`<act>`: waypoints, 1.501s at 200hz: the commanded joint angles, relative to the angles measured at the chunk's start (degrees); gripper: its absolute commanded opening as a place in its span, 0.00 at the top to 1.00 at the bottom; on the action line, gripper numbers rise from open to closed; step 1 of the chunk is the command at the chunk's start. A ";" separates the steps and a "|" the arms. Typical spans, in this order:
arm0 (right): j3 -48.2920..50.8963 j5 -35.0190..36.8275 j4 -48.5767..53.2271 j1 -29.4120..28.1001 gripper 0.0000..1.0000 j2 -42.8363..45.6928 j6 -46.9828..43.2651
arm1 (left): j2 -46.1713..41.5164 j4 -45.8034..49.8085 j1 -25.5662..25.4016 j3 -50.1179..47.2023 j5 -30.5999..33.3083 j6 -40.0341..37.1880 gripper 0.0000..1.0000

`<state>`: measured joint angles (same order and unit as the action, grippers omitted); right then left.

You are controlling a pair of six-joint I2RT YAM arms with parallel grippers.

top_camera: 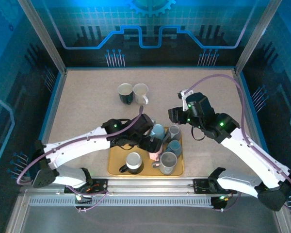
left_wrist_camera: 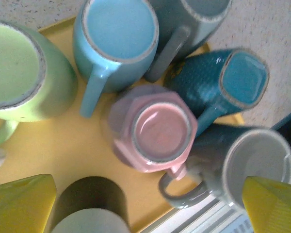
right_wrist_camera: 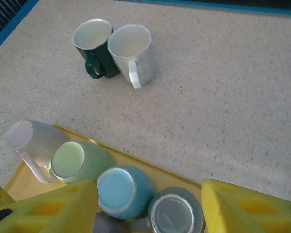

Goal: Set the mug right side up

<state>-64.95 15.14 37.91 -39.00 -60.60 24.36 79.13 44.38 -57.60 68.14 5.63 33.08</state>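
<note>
The pink mug [top_camera: 155, 154] [left_wrist_camera: 155, 128] is still upside down below my left gripper, so I need to lower my open fingers on each side of the mug's body to grip it.
Several mugs stand upside down on the yellow tray [top_camera: 117, 154]: pink [left_wrist_camera: 155, 128], light blue [left_wrist_camera: 119, 39], green [left_wrist_camera: 19, 73], teal [left_wrist_camera: 228, 82] and grey-blue [left_wrist_camera: 194, 19]. My left gripper [left_wrist_camera: 145, 208] hangs open right above the pink mug [top_camera: 155, 154], its yellow fingers [left_wrist_camera: 19, 204] wide apart and touching nothing. My right gripper [right_wrist_camera: 153, 208] is open too, hovering over the tray's far edge above the light blue mug [right_wrist_camera: 123, 189] and a grey mug [right_wrist_camera: 177, 211]. In the top view the left gripper [top_camera: 153, 143] is over the tray and the right gripper [top_camera: 177, 116] just beyond it.
A grey mug [left_wrist_camera: 247, 165] and a black mug [top_camera: 134, 162] stand upside down at the tray's near side. A dark green mug [right_wrist_camera: 94, 46] and a white mug [right_wrist_camera: 133, 51] stand upright on the table beyond. A pale mug [right_wrist_camera: 31, 138] sits upside down at the tray's left.
</note>
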 commanded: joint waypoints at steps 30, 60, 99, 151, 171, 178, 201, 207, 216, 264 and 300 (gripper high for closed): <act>6.35 4.64 -2.21 -0.46 0.43 7.88 7.90 | 15.95 20.58 -1.78 16.39 4.48 24.02 0.01; 6.94 4.97 -1.57 -0.28 0.43 11.19 6.26 | 23.11 27.61 -2.87 23.67 7.65 28.89 0.01; 7.77 3.36 -0.89 -0.20 0.44 13.95 4.58 | 23.30 21.78 -2.17 20.75 6.86 30.81 0.01; 8.70 0.38 -0.40 -0.20 0.45 16.24 3.84 | 25.81 18.79 -1.68 19.22 5.51 32.43 0.01; 8.94 -0.30 -0.45 -0.19 0.45 16.90 3.69 | 24.97 15.58 -1.07 16.19 4.94 33.42 0.01; 9.18 -0.61 -0.45 -0.20 0.45 17.08 3.51 | 24.77 14.52 -0.85 15.13 4.64 33.62 0.01; 9.89 -0.92 -0.73 -0.20 0.45 17.25 3.16 | 25.06 11.35 -0.32 13.13 3.49 33.63 0.01; 10.09 -1.06 -0.86 -0.20 0.45 17.20 3.16 | 25.34 10.77 -0.23 12.95 3.28 33.61 0.01; 10.38 -1.24 -1.02 -0.17 0.45 17.10 3.15 | 25.67 10.14 -0.14 12.81 3.05 33.45 0.01; 11.55 -2.12 -1.60 -0.20 0.45 16.73 3.81 | 26.86 8.82 0.80 11.17 2.46 33.73 0.06; 11.64 -2.02 -1.53 -0.20 0.45 16.74 3.77 | 27.03 7.91 1.35 10.12 2.28 33.89 0.13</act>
<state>-53.60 13.41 37.50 -38.98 -44.16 28.27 105.06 52.45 -56.86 79.33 8.71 66.11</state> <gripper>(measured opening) 0.550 0.883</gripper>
